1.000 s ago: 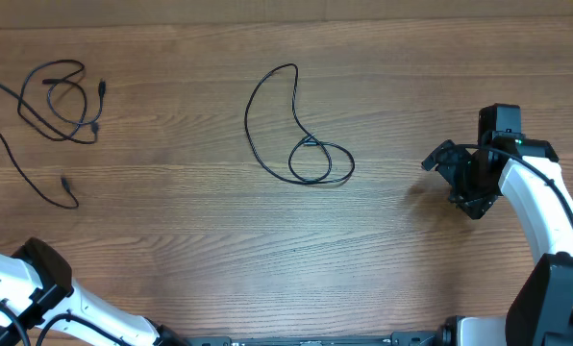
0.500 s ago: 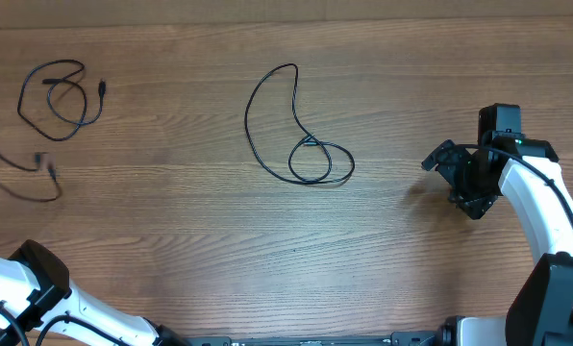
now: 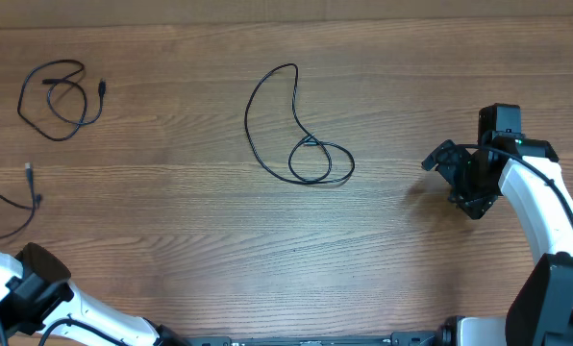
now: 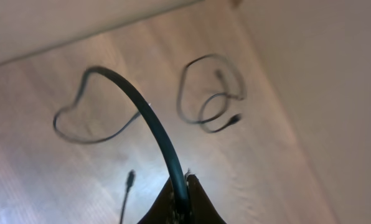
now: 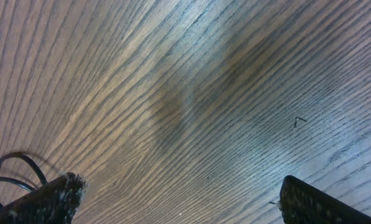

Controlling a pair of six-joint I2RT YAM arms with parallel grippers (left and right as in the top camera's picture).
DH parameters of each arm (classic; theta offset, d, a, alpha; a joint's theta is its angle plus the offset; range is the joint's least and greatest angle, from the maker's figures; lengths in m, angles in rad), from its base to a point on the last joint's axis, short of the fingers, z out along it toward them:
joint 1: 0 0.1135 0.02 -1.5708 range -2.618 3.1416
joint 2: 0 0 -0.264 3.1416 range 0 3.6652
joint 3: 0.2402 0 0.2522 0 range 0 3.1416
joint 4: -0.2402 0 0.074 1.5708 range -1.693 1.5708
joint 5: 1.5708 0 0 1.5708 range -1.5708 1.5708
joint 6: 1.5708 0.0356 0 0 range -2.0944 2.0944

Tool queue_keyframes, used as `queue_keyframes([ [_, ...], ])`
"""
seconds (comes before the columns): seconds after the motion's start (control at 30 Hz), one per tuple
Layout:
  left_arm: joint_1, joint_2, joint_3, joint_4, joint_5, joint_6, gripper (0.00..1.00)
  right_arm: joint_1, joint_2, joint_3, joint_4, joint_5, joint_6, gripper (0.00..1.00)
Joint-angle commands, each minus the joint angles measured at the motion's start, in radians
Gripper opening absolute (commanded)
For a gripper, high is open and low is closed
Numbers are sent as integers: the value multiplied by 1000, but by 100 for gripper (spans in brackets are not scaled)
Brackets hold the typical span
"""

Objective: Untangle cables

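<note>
I need to lower my left gripper toward the bare wood [image 3: 70,195] beside the third cable's plug and release the cable, because that plug already lies apart from the coil [image 3: 61,96].
Three black cables lie apart on the wooden table. A small coil [image 3: 61,96] sits at the far left and shows in the left wrist view [image 4: 213,93]. A long loop with a knot-like ring [image 3: 301,144] lies in the middle. My left gripper [image 4: 184,196] is shut on the third cable [image 4: 151,121], whose free end with its plug [image 3: 29,183] lies at the left edge, below the coil and apart from it. My right gripper [image 3: 460,178] is open and empty at the right, low over bare wood [image 5: 179,186].
The left arm [image 3: 37,288] comes in from the bottom left corner, its gripper out of the overhead view. A bit of black wiring [image 5: 11,168] shows at the left edge of the right wrist view. The table's far edge runs along the top.
The held cable has been dragged left and toward the front, away from the small coil; its plug end slid to the left edge. The right arm has not moved.
</note>
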Motion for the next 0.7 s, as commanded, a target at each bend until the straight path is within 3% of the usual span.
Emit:
queue_keyframes([
  [0.0,5,-27,-89,1,-92,30,4,-6,2,-6,2,14,-3,100],
  [0.27,5,-26,-346,2,-180,-95,4,-6,2,-6,2,14,-3,100],
  [0.67,3,-21,-715,103,-174,-89,4,-6,2,-6,2,14,-3,100],
])
